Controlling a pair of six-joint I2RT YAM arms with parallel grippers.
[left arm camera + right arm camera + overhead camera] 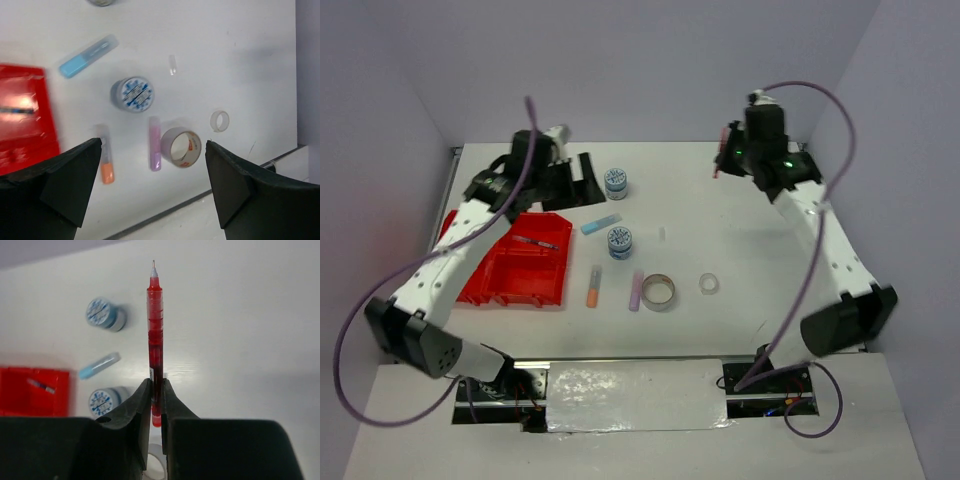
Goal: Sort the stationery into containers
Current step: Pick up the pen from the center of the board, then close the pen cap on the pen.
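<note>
The left gripper moves down and toward the right in the top view next, onto the small clear cap, because the red pen's tip is bare.
My right gripper (724, 158) is raised over the far right of the table, shut on the red pen (155, 330), which sticks out tip-forward between the fingers (142, 400). My left gripper (572, 180) hangs open and empty near the far left, above the table. In its view the jaws stand wide apart over the lilac stick (155, 150) and grey tape ring (181, 147). The red tray (510, 270) lies at the left with a thin pen (538, 242) in one far compartment. On the table lie two blue-patterned tubs (616, 182) (620, 241), a light-blue stick (601, 224), an orange stick (593, 286) and a clear tape ring (709, 284).
A small clear cap (662, 234) lies mid-table. White walls close in the table at the back and sides. A metal strip (630, 385) runs along the near edge between the arm bases.
</note>
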